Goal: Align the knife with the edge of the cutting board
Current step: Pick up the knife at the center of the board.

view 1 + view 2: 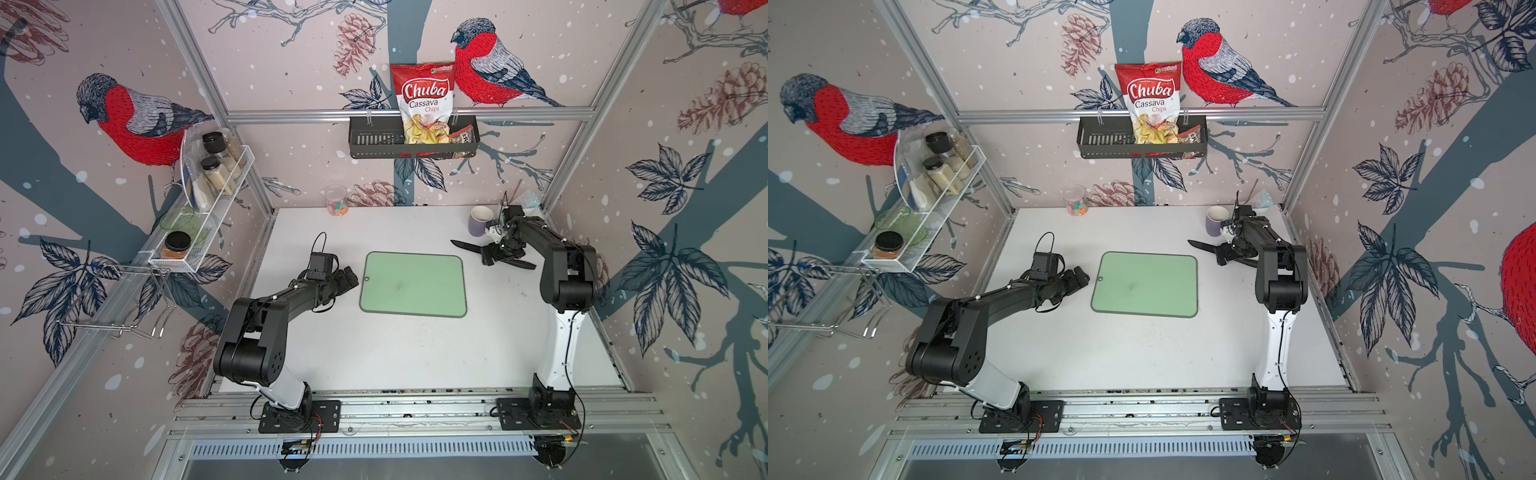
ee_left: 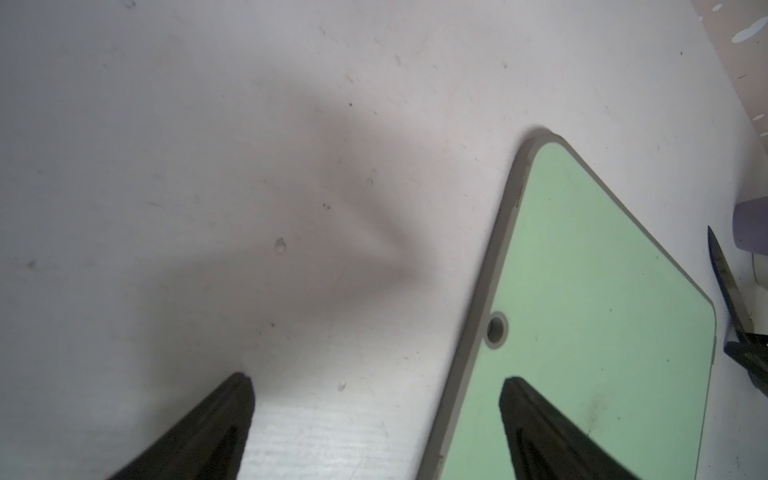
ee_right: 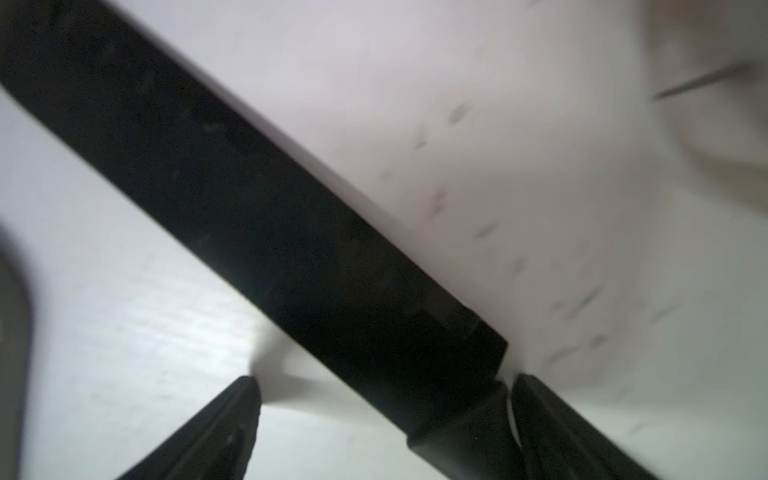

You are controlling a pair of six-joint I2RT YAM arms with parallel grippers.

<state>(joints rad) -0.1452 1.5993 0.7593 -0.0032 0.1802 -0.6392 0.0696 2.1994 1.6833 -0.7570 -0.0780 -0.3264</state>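
My right gripper will move back toward the board next, swinging the knife, and close on the handle's blade end point(image 3: 473, 438), because the blade lies at a slant to the board's edge.
The pale-green cutting board point(image 1: 413, 284) point(image 1: 1144, 284) lies flat mid-table, its small hole toward the left arm. The black knife point(image 1: 465, 246) point(image 1: 1200, 245) lies on the table off the board's far right corner, slanted, tip toward the back left. My right gripper point(image 1: 492, 255) point(image 3: 384, 380) is low over it and open, its jaws straddling the knife point(image 3: 249, 199) where blade meets handle; one finger is close beside the handle. My left gripper point(image 1: 349, 276) point(image 2: 376, 380) is open and empty at the board's left short edge point(image 2: 469, 332), one finger over the board. The knife tip point(image 2: 725, 278) shows past the board.
A purple mug point(image 1: 480, 220) stands just behind the right gripper, and a clear cup with sticks point(image 1: 528, 199) sits in the back right corner. A candy jar point(image 1: 336, 200) is at the back wall. A black basket with a chips bag point(image 1: 424, 104) and a white spice rack point(image 1: 208, 178) hang on the walls.
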